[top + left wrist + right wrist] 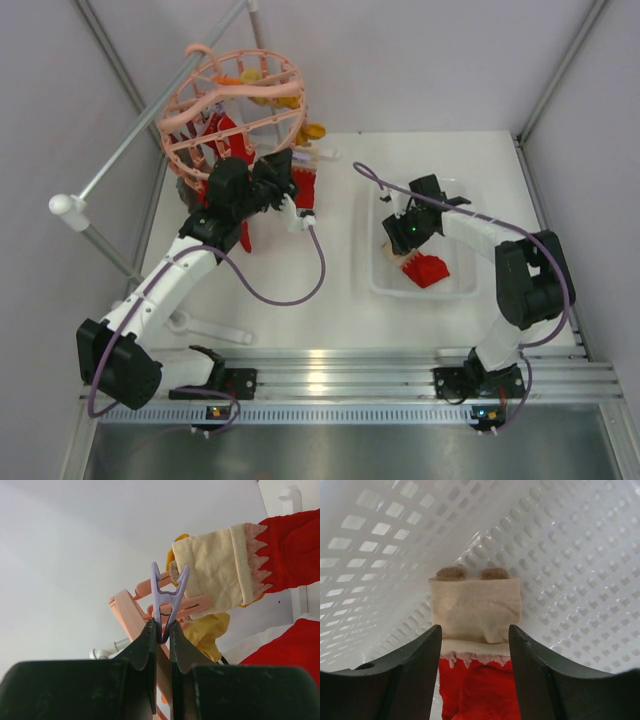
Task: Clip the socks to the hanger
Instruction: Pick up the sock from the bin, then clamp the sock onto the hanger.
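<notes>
The sock's cream cuff already lies flat between the right gripper's open fingers, so the gripper will next lower them toward the basket's bottom and close across the cuff.
The salmon-pink hanger [235,100] hangs at the back left with red socks [228,138] and a yellow sock [256,86] on it. My left gripper [163,629] is shut on the lower ends of a lilac clip peg [169,597] of the hanger [131,611]; the peg's upper tips are spread. A red sock with a cream cuff [220,572] reaches to those tips. A yellow sock [210,632] hangs behind. My right gripper [475,635] is open inside the white basket [560,555], its fingers either side of the cream cuff of a red sock [475,607].
The grey metal rail [150,125] slants past the hanger on the left. The white basket [455,290] stands at the right of the table with the red sock [430,268] in it. A white long-handled piece [212,331] lies near the left arm's base.
</notes>
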Controlling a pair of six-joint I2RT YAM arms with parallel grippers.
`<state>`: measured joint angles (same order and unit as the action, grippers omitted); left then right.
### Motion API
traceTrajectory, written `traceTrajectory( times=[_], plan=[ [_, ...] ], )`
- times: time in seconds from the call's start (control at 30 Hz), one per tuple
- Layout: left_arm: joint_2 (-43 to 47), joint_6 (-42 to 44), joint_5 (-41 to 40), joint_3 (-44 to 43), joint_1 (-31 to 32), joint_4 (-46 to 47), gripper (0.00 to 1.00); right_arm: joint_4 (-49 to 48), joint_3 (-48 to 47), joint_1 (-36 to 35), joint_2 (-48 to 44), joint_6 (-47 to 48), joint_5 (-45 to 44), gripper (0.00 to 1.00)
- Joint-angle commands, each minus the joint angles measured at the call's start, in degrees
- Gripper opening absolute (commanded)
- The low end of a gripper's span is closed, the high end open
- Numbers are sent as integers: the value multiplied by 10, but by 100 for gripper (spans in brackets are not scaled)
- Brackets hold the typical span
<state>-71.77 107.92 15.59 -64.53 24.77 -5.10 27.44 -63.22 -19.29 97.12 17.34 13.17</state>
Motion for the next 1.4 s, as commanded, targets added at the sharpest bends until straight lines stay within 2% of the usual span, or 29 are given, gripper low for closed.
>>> traceTrajectory(
  times=[0.0,0.07,0.17,0.23,0.3,0.33,0.5,0.67,0.8,1.1,1.37],
  plan=[
    [5,-20,12,8,-4,16,0,-6,13,-14,10,-18,-29,56],
    [4,-19,14,8,-4,16,0,-8,13,-13,21,-20,-32,55],
    [3,-18,14,9,-5,17,0,-12,11,-14,35,-19,-31,48],
    [2,-18,14,9,-5,17,0,-18,13,-13,35,-14,-32,22],
    [1,-18,14,9,-5,18,0,-25,12,-12,23,-6,-31,3],
    [1,-19,14,9,-5,17,0,-26,11,-11,16,-2,-27,0],
    [4,-22,15,11,-5,16,0,-48,-17,6,-60,23,23,0],
    [2,-31,17,9,-5,19,0,-90,-61,13,-136,28,147,0],
    [-1,-49,21,5,-6,26,0,-127,-97,-6,-155,15,232,0],
    [-5,-62,31,11,-10,40,0,-138,-213,-75,-102,3,269,0],
    [-4,-59,37,17,-12,47,0,-129,-274,-98,-26,-9,290,0]
  ],
)
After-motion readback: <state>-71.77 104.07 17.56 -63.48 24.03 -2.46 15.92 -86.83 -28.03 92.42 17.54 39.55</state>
